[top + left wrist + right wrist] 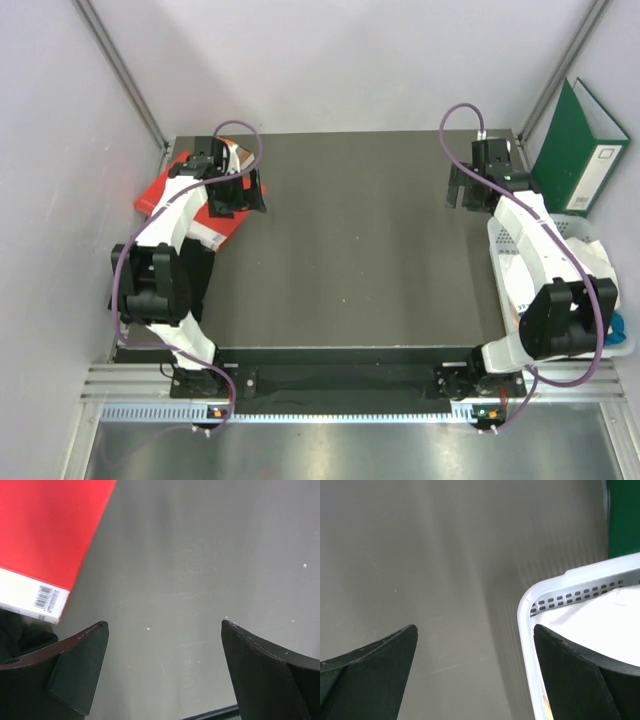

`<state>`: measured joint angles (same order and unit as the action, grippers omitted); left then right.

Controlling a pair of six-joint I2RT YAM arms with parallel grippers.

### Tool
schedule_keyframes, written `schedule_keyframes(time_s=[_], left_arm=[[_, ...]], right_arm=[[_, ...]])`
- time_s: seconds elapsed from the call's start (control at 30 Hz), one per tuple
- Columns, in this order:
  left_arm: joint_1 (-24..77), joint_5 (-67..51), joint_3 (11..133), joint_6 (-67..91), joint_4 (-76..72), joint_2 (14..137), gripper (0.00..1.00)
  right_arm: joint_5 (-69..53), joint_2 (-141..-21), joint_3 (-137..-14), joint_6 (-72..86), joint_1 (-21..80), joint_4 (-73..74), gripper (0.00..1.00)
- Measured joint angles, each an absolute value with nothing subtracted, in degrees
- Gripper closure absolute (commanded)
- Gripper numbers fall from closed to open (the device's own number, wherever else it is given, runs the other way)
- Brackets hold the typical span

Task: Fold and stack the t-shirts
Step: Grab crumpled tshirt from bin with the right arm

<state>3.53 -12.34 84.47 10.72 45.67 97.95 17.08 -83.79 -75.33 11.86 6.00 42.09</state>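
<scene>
My right gripper is going to turn and move back over the basket's rim next, then down onto the shirt's fold by the basket's side, because the white shirt lies bunched in the basket.
A white shirt [598,262] lies bunched in the white mesh basket [503,277] at the right table edge, with a bit of blue cloth [617,325] at the basket's near end. The white cloth [612,611] also shows inside the basket rim [525,611] in the right wrist view. No shirt lies on the dark mat. My left gripper [240,195] is open and empty, above bare mat beside a red book; its jaws [162,625] stand wide apart. My right gripper [468,190] is open and empty at the far right; it [475,627] hovers over the mat by the basket's far corner.
A red book [170,192] with a white barcoded edge lies at the far left, also in the left wrist view [50,525]. Something dark [15,632] lies under its corner; I cannot tell what. A green binder [580,150] leans on the right wall behind the basket.
</scene>
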Motion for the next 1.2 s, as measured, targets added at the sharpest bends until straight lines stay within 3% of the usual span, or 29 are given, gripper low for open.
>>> schedule_keyframes(time_s=[0.2, 0.43, 0.87, 1.2], left_arm=[[4.4, -16.9, 84.2, 10.1, 45.6, 97.9, 0.01], [14.4, -13.8, 84.2, 7.5, 45.6, 97.9, 0.01], [16.2, -13.0, 83.0, 6.5, 45.6, 98.0, 0.01], [16.2, -14.4, 81.7, 6.1, 45.3, 98.0, 0.01]], right_arm=[[25.4, -84.0, -76.0, 10.1, 9.7, 43.7, 0.02], [36.6, -84.0, -76.3, 12.1, 12.0, 46.7, 0.01], [32.3, -72.1, -63.2, 18.7, -22.5, 49.3, 0.0], [36.4, -72.6, -61.9, 21.4, -29.8, 50.0, 0.01]])
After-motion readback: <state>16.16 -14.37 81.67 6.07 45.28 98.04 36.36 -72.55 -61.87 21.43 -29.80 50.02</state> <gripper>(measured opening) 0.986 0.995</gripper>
